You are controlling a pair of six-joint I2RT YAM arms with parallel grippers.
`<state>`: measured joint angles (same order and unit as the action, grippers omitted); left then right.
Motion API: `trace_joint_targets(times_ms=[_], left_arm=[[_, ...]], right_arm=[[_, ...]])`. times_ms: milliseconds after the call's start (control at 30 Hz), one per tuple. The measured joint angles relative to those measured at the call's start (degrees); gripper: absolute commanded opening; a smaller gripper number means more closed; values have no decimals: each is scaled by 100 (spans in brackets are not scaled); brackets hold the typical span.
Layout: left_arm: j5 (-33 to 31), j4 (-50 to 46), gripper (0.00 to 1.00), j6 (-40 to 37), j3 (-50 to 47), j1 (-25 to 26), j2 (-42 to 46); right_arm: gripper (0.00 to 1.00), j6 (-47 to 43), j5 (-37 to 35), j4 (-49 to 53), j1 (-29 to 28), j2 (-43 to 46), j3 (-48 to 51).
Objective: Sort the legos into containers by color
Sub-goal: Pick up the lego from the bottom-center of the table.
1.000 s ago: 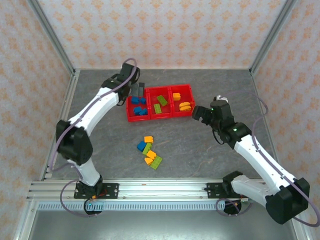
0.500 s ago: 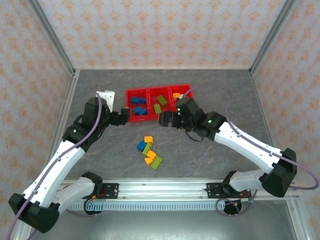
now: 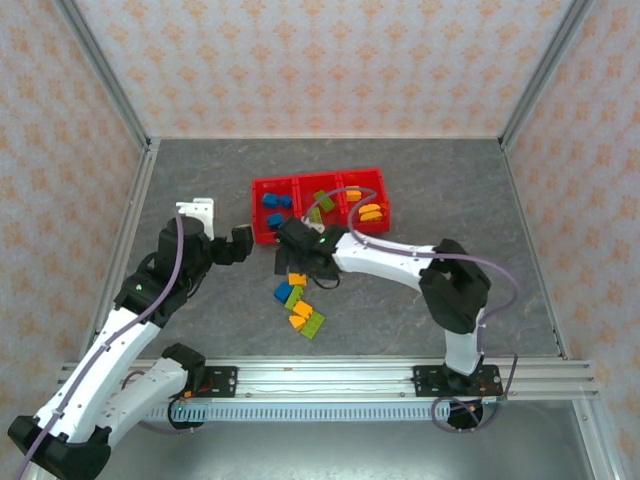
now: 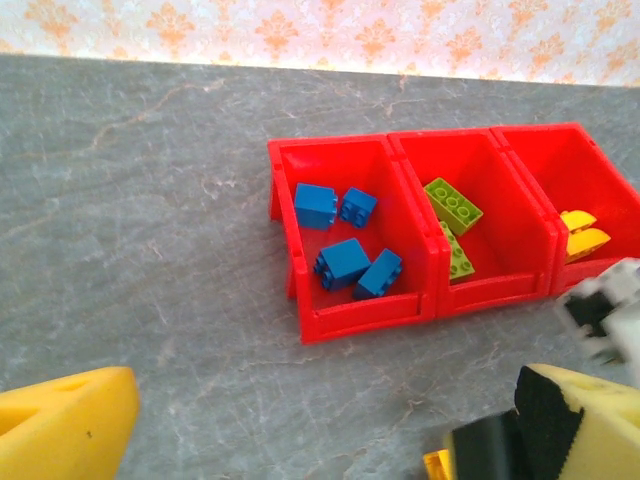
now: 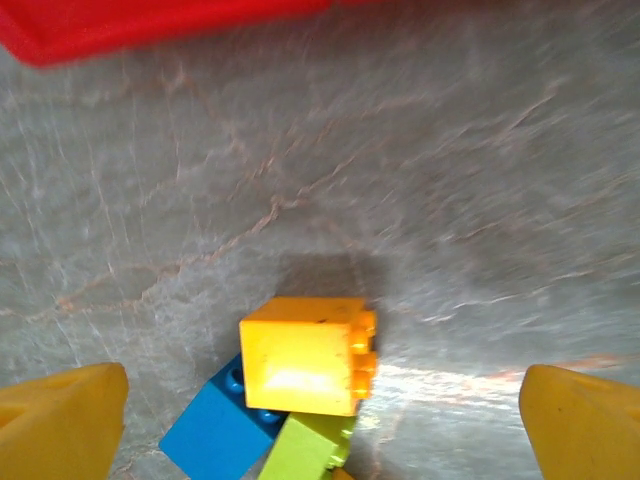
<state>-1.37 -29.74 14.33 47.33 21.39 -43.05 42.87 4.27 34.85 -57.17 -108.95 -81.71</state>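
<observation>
My right gripper needs to move down onto the orange brick (image 3: 297, 280) (image 5: 303, 358) resting against the blue and green ones, as its open fingers already are on either side of the orange brick's plain and studded sides.
Three joined red bins (image 3: 322, 181) stand at mid-table. Blue bricks (image 4: 340, 240) lie in the left one, green bricks (image 4: 455, 222) in the middle one, orange-yellow bricks (image 4: 582, 235) in the right one. Loose bricks lie in front of the bins: an orange one (image 5: 305, 355) rests against a blue one (image 5: 212, 432) and a green one (image 5: 305, 452), with more orange (image 3: 300, 314) and green (image 3: 313, 325) nearer the arms. My right gripper (image 3: 297, 260) (image 5: 325, 385) hangs open over the orange brick, a finger on either side. My left gripper (image 3: 236, 245) (image 4: 325, 410) is open and empty, left of the bins.
Metal frame posts and patterned walls enclose the grey table (image 3: 390, 306). A rail (image 3: 320, 375) runs along the near edge. The right arm's forearm (image 3: 390, 260) stretches across in front of the bins. The right arm's gripper body (image 4: 600, 315) shows at the left wrist view's right edge.
The left gripper has drawn back from the blue bin to the left and nearer. The right arm has swung from the right side across to the loose pile.
</observation>
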Motion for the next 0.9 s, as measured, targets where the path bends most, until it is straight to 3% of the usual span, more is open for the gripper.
trace_joint_targets(times_ms=[300, 433, 567, 900], left_arm=[[605, 195, 99, 835, -750, 0, 240], [715, 243, 99, 946, -767, 0, 177], [741, 260, 99, 988, -767, 0, 101], [929, 345, 99, 990, -761, 0, -114]], right_arm=[[82, 37, 2, -59, -55, -590, -153], [71, -149, 0, 50, -55, -1062, -538], [54, -302, -24, 122, -55, -1145, -649], [34, -490, -79, 157, -15, -1093, -544]])
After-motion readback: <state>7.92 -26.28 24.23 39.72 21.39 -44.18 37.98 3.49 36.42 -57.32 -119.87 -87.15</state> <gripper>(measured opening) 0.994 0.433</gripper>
